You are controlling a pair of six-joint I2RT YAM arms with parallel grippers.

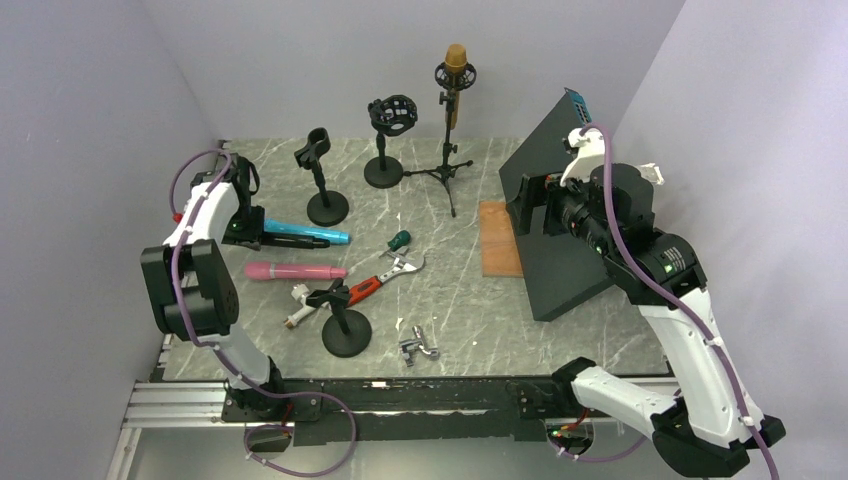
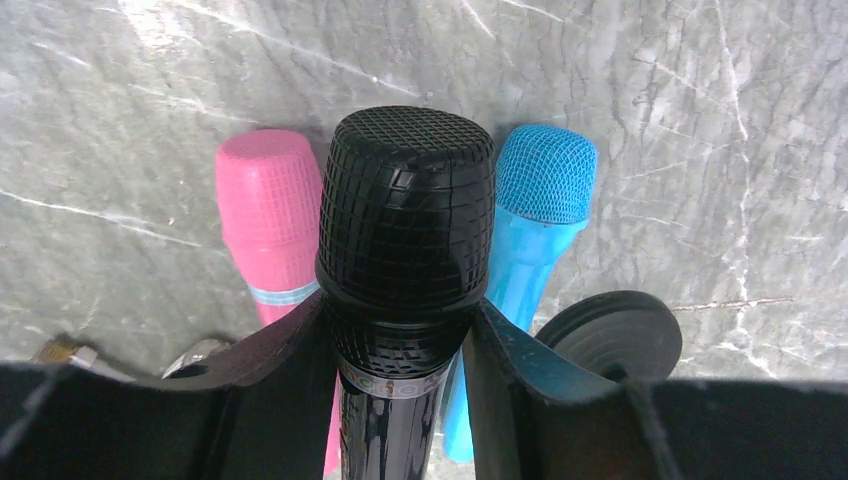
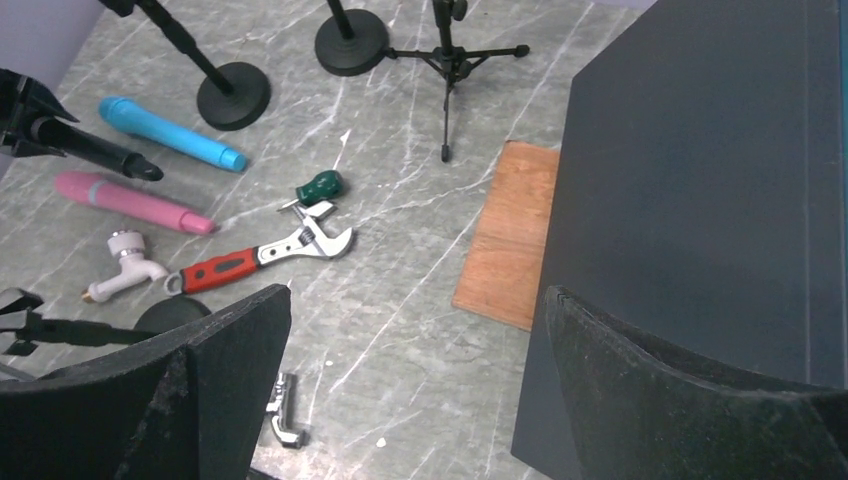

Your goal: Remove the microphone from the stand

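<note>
My left gripper still holds the black microphone (image 2: 406, 210) above the tabletop, so it next lowers toward the gap between the pink and blue microphones to release it there.
My left gripper (image 2: 400, 322) is shut on a black microphone (image 2: 406, 210), just below its mesh head, and holds it over the table at the left (image 1: 243, 228). The microphone's handle also shows in the right wrist view (image 3: 100, 152). Under it lie a pink microphone (image 2: 268, 215) and a blue microphone (image 2: 540, 195). A gold microphone (image 1: 456, 62) sits in the shock mount of a tripod stand (image 1: 447, 165) at the back. My right gripper (image 3: 415, 300) is open and empty, high at the right (image 1: 528, 203).
Three round-base stands hold nothing: one clip stand (image 1: 322, 180), one shock-mount stand (image 1: 387, 135) and a near one (image 1: 343, 318). A red-handled wrench (image 1: 385, 277), a white tap (image 1: 300, 303), a metal fitting (image 1: 418, 346), a wooden board (image 1: 498, 238) and a tilted black panel (image 1: 560, 230) lie around.
</note>
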